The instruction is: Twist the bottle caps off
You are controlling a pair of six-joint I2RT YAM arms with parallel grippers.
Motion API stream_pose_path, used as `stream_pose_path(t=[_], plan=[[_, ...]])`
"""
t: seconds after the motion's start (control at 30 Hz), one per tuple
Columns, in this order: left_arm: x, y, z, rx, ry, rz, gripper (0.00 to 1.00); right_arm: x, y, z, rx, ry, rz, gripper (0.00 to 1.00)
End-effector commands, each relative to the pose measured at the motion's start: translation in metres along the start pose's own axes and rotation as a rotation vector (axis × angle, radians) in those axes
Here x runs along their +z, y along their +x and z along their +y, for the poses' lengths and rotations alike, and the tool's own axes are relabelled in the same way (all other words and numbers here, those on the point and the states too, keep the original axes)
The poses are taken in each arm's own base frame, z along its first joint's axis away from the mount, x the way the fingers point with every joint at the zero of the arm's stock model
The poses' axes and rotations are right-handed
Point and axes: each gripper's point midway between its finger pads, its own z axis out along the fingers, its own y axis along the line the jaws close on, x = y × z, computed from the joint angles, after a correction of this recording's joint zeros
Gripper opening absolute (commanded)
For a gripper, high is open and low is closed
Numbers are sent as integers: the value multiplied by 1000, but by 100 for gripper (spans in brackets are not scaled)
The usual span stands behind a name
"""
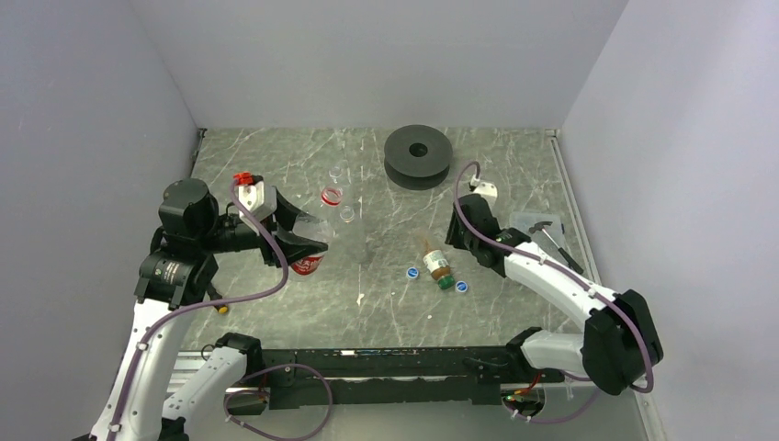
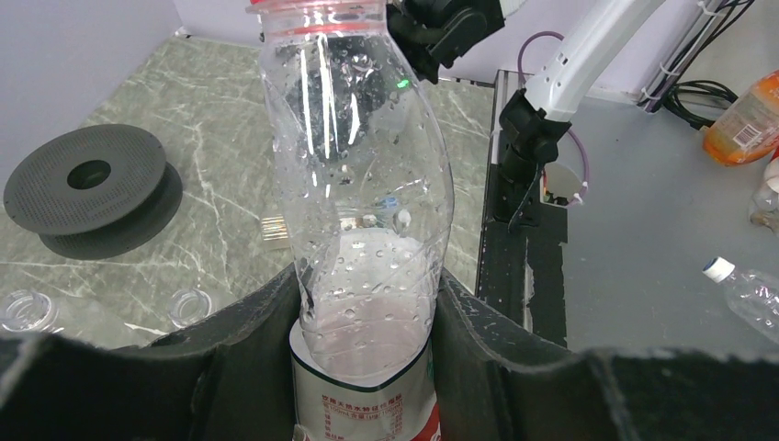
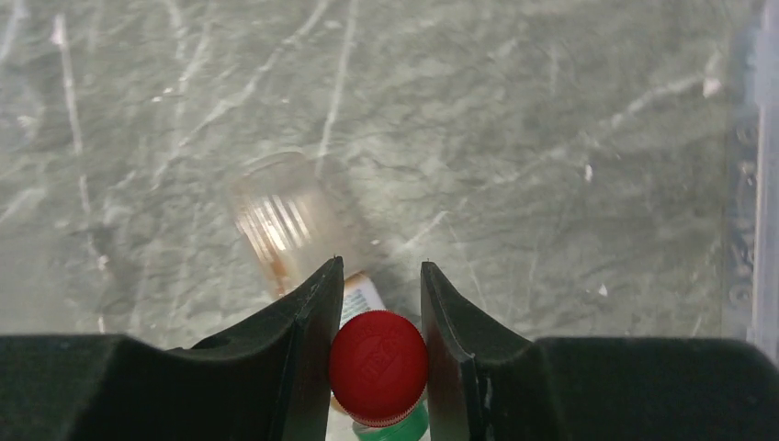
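Observation:
The robot's right gripper needs to move down next to the bare tabletop beside the amber-brown bottle and release the red cap, because that open spot is below the raised gripper.
My left gripper (image 1: 299, 241) is shut on the red-label clear bottle (image 1: 308, 265) and holds it tilted above the table. In the left wrist view (image 2: 367, 308) the bottle (image 2: 358, 165) shows an open neck with a red ring and no cap. My right gripper (image 1: 457, 244) is shut on a red cap (image 3: 378, 366). It hovers over the amber-brown bottle (image 1: 437, 267), which lies on its side with a green cap (image 3: 404, 429). Two plain clear bottles (image 1: 340, 173) (image 1: 347, 213) stand behind the left gripper. Two blue caps (image 1: 412, 272) (image 1: 461, 286) lie beside the amber bottle.
A black spool (image 1: 418, 156) sits at the back centre. A clear box (image 1: 533, 226) with a tool lies at the right edge. The arm bases and a black rail (image 1: 395, 363) line the near edge. Side walls close in left and right.

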Motion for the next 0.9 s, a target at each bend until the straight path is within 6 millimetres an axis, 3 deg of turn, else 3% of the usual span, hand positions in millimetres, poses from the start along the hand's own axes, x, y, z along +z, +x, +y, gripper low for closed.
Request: stream_pose_path(t=[0.0, 0.13, 0.23, 0.53, 0.73, 0.87], plan=[[-1, -7, 0, 38, -10, -18, 0, 12, 8, -23, 143, 116, -45, 7], [-1, -7, 1, 40, -16, -24, 0, 24, 39, -38, 193, 184, 9, 11], [0, -8, 2, 33, -12, -25, 0, 33, 54, -45, 200, 216, 34, 21], [0, -11, 1, 35, -6, -29, 0, 43, 70, -52, 205, 260, 70, 47], [0, -12, 2, 42, -4, -33, 0, 37, 66, -46, 207, 238, 80, 61], [1, -14, 3, 43, -3, -35, 0, 20, 29, -30, 206, 171, 10, 64]])
